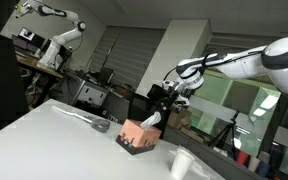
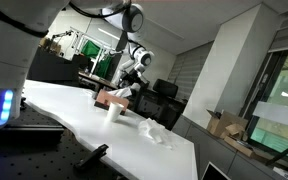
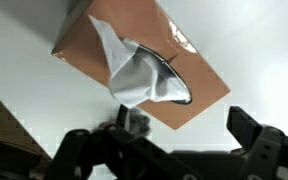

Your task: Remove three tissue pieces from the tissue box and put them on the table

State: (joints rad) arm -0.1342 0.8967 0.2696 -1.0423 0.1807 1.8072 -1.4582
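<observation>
The upright white tissue piece [image 1: 152, 119] [image 3: 134, 80] stands off-centre from my fingers. My open gripper goes down and toward the left in the wrist view onto it next.
The salmon-pink tissue box [image 3: 89, 45] fills the wrist view, seen from above, with a white tissue piece [image 3: 132, 72] standing up out of its dark slot. My gripper [image 3: 166, 140] hovers over the box with its fingers spread wide, open and empty. In both exterior views the box [image 1: 136, 136] [image 2: 111, 97] sits on the white table [image 1: 54, 140] [image 2: 84, 115] with the gripper [image 1: 165, 102] [image 2: 134, 82] just above it. A tissue [image 1: 152, 122] rises from the box towards the fingers. Crumpled tissue pieces [image 2: 152, 130] lie on the table.
A stiff white cup [image 1: 181, 163] [image 2: 112, 108] stands on the table beside the box. A grey object [image 1: 101, 125] lies on the box's other side. Desks, chairs and another robot arm [image 1: 59, 25] stand beyond the table edge.
</observation>
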